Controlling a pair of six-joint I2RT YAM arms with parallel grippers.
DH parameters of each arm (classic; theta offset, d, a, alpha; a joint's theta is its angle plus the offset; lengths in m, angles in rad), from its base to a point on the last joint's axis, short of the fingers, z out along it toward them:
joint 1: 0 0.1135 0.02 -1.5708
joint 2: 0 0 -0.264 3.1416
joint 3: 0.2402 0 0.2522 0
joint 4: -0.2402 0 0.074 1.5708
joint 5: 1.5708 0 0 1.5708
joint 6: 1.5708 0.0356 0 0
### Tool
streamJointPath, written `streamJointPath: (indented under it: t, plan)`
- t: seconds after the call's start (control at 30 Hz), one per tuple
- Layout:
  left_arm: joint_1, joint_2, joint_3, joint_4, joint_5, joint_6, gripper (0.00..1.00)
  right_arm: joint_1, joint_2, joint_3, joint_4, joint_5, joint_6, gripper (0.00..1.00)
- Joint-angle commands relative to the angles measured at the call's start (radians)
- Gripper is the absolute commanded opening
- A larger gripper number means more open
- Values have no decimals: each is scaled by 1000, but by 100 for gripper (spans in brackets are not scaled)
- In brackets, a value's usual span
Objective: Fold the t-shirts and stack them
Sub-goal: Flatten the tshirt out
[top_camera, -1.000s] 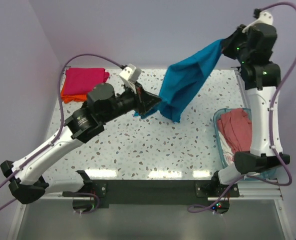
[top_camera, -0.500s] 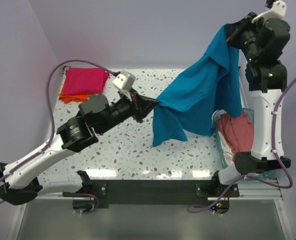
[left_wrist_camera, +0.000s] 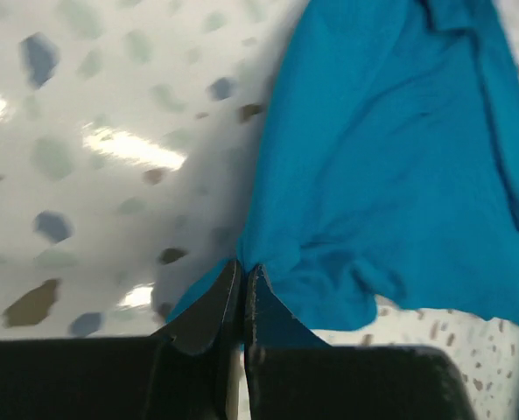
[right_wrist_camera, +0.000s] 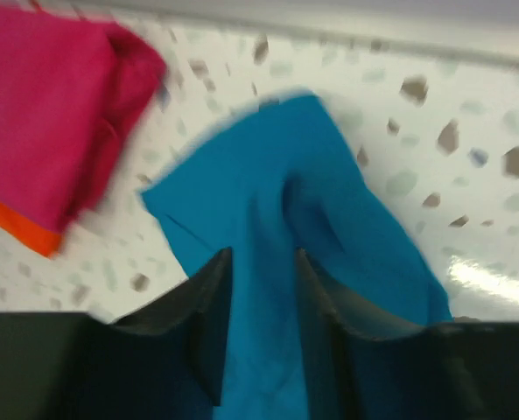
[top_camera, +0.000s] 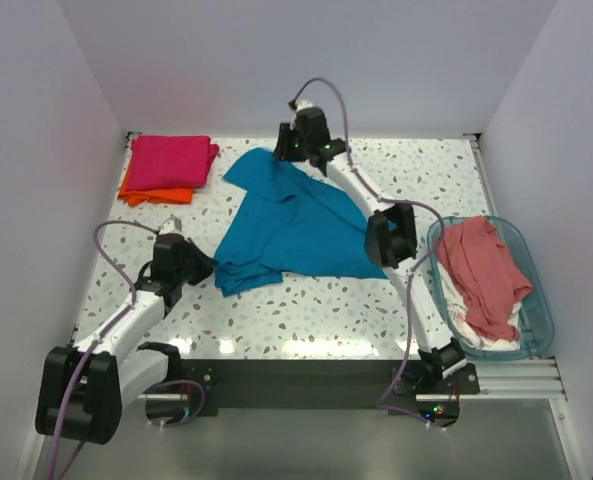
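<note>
I will drag the shirt's edge with my left gripper to the left in the top view and let go there, because the teal cloth bunches beside the gripper's fingers.
The teal blue t-shirt (top_camera: pixel 291 225) lies spread, still rumpled, on the speckled table's middle. My left gripper (top_camera: pixel 202 267) is low at its near-left corner and shut on the shirt's edge (left_wrist_camera: pixel 241 267). My right gripper (top_camera: pixel 287 152) is at the shirt's far end, with its jaws apart over the teal cloth (right_wrist_camera: pixel 268 175). The magenta pink shirt (top_camera: pixel 171 160) lies folded on the folded orange shirt (top_camera: pixel 156 192) at the far left, and both show in the right wrist view: the magenta pink shirt (right_wrist_camera: pixel 49 114) and the orange shirt (right_wrist_camera: pixel 14 223). The salmon pink shirt (top_camera: pixel 486 270) lies crumpled in the basket.
The clear blue-tinted basket (top_camera: pixel 539 290) stands at the right near edge of the table, with white cloth under the salmon shirt. White walls close off the back and both sides. The right arm's links stretch over the shirt's right side.
The teal shirt hung in the air between both grippers; now it lies on the table. The right arm swung down to the far middle and opened. The left gripper drew back to the near left.
</note>
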Motion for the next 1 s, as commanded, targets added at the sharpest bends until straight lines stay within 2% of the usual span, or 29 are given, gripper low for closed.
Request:
streamJointPath:
  t: [0.0, 0.07, 0.13, 0.2, 0.23, 0.33, 0.43, 0.5, 0.53, 0.6, 0.63, 0.7, 0.73, 0.8, 0.83, 0.97]
  plan:
    - [133, 15, -69, 179, 87, -74, 0, 34, 71, 96, 88, -27, 13, 42]
    - [208, 13, -96, 168, 104, -77, 0, 37, 36, 9, 143, -7, 13, 54]
    - [243, -17, -99, 144, 75, -75, 0, 36, 4, -25, 116, 33, -8, 67]
    - [275, -43, -94, 115, 58, -83, 0, 33, -65, -53, 40, 79, -57, 73]
    - [295, -50, -93, 107, 53, -89, 5, 25, -98, -65, 9, 102, -73, 78]
    - [326, -65, -85, 89, 47, -106, 6, -4, -240, -147, -97, 197, -96, 81]
    - [361, -73, -83, 66, 25, -127, 8, -32, -395, -258, -214, 271, -97, 81]
    - [383, -65, -96, 82, 41, -143, 13, -41, -487, -405, -252, 315, -81, 82]
    - [389, -60, -97, 88, 51, -144, 28, -46, -585, -474, -252, 323, -78, 82]
    - [394, -51, -99, 104, 79, -140, 38, -44, -680, -701, -221, 347, -48, 81]
    - [394, -53, -99, 108, 87, -132, 48, -46, -786, -865, -201, 335, -39, 81]
    - [395, -77, -93, 93, 79, -109, 58, -46, -884, -1022, -153, 343, -2, 78]
    - [394, -89, -91, 83, 71, -103, 67, -47, -965, -1165, -142, 346, 14, 77]
    - [394, -135, -90, 47, 64, -94, 70, -49, -1050, -1295, -125, 361, 68, 74]
    - [392, -154, -88, -11, 52, -91, 71, -47, -1128, -1411, -118, 346, 108, 73]
    - [391, -249, -100, -126, -16, -87, 71, -49, -1269, -1639, -116, 282, 179, 63]
